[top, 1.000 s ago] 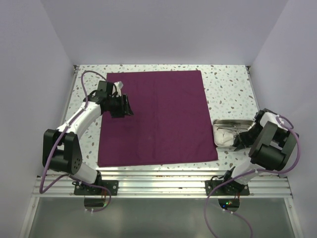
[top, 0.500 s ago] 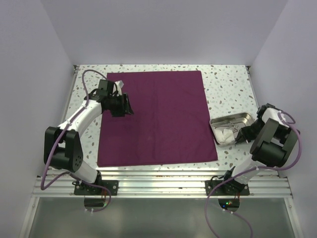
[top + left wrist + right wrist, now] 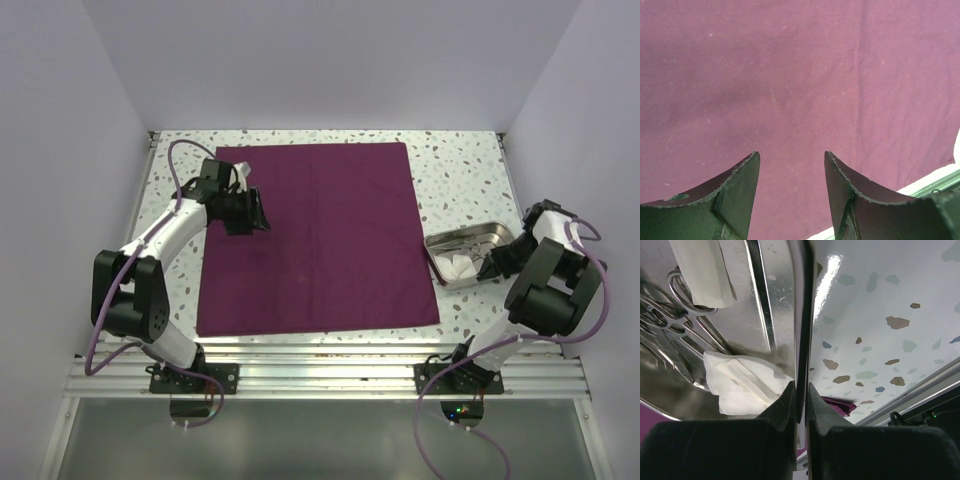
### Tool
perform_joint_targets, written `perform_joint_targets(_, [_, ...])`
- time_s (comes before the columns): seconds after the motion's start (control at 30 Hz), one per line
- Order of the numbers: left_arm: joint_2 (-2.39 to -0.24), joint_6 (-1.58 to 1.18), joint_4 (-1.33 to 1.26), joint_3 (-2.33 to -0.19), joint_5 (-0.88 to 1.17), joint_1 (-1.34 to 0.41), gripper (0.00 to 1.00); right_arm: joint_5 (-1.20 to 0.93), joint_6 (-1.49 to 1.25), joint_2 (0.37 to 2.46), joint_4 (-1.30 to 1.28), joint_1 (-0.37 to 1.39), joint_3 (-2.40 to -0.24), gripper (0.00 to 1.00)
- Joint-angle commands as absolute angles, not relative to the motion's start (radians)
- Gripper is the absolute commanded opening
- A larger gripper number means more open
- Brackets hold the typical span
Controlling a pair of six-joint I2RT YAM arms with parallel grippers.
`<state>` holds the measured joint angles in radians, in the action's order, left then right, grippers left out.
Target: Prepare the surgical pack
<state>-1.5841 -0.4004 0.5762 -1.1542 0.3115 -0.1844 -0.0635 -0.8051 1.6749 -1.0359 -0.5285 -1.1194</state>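
The cloth lies flat and empty in its middle, so the robot's right gripper will next lift the tray [image 3: 470,243] over that spot, then lower it and let it go.
A plum-purple cloth [image 3: 315,235] lies flat on the speckled table and fills the left wrist view [image 3: 800,75]. My left gripper [image 3: 256,212] hovers over the cloth's left part, open [image 3: 791,165] and empty. To the right of the cloth is the small steel tray [image 3: 470,243], tilted, holding white gauze pads [image 3: 458,265] and silvery scissor-like instruments [image 3: 675,315]. My right gripper [image 3: 490,268] is shut on the tray's near wall [image 3: 801,340]; its jaws pinch the thin rim [image 3: 801,395]. A gauze pad [image 3: 740,385] lies just inside that wall.
White walls close the table on the left, back and right. An aluminium rail [image 3: 330,350] runs along the near edge below the cloth. Speckled tabletop [image 3: 890,315] shows beside the tray.
My right gripper closed on the tray's wall and lifted and turned the tray, which now sits tilted and slightly farther back. The left gripper has barely moved.
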Motion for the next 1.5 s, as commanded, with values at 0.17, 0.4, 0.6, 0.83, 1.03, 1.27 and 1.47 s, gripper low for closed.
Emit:
perform_joint_targets(0.17, [-1.595,-0.377,0.589,-1.196,0.316,-0.176,0.58,-0.106,-0.755,1.617,-1.035,-0.528,-1.152,0.00])
perform_joint_targets(0.4, [-1.600,-0.377,0.591,-1.198,0.318,-0.176,0.58,-0.156,-0.742,1.588,-1.015,-0.529,-1.143,0.00])
perform_joint_targets(0.6, [-1.608,-0.377,0.589,-1.201,0.321,-0.176,0.58,-0.179,-0.741,1.580,-1.016,-0.529,-1.152,0.00])
perform_joint_targets(0.83, [-1.611,-0.374,0.592,-1.204,0.308,-0.176,0.58,-0.215,-0.741,1.577,-1.020,-0.525,-1.201,0.00])
perform_joint_targets(1.03, [-1.623,-0.376,0.606,-1.230,0.262,-0.172,0.58,-0.222,-0.771,1.597,-1.017,-0.405,-1.259,0.00])
perform_joint_targets(1.27, [-1.634,-0.393,0.606,-1.232,0.249,-0.117,0.59,-0.209,-0.870,1.673,-0.930,-0.099,-1.336,0.00])
perform_joint_targets(1.47, [-1.614,-0.436,0.604,-1.200,0.247,-0.080,0.59,-0.236,-0.890,1.784,-0.838,0.092,-1.393,0.00])
